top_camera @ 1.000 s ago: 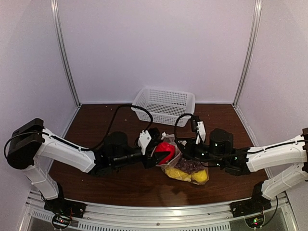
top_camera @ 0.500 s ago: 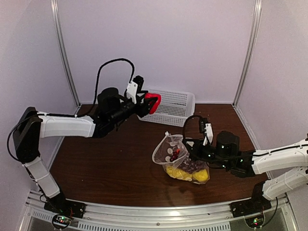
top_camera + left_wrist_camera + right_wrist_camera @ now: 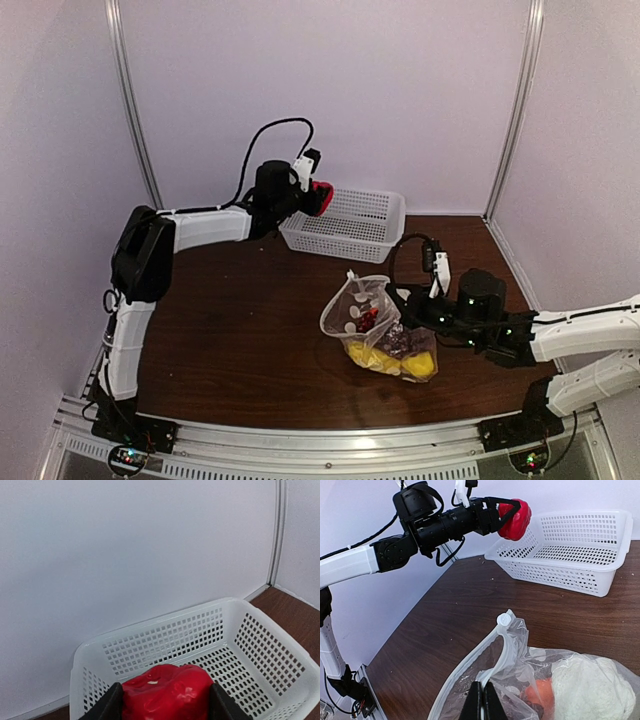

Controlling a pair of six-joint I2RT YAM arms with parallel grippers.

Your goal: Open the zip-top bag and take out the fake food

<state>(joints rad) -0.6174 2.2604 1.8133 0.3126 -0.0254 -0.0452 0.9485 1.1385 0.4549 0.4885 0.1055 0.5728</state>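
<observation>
The red piece point(image 3: 166, 692) hangs above the basket's end nearest its arm. It goes down into that end with my left gripper next, shifting left in the top view.
The clear dotted zip-top bag point(image 3: 372, 325) lies open on the table, its mouth facing left. It holds yellow pieces point(image 3: 390, 362), a dark purple bunch point(image 3: 398, 343), an orange piece point(image 3: 538, 692) and a white lumpy piece point(image 3: 592, 687). My right gripper point(image 3: 483, 700) is shut on the bag's zipper rim point(image 3: 509, 645). My left gripper point(image 3: 318, 197) is shut on a red fake food piece point(image 3: 166, 692) and holds it above the near left end of the white lattice basket point(image 3: 260, 645). The red piece also shows in the right wrist view point(image 3: 515, 519).
The white basket point(image 3: 345, 220) stands at the back of the brown table against the wall and looks empty. Metal frame posts point(image 3: 136, 110) stand at both back corners. The left arm point(image 3: 200, 228) stretches far back and right.
My left gripper carried the red piece out of the bag, up and back to above the basket's left end. The bag mouth stays held open by my right gripper, which shifted slightly right.
</observation>
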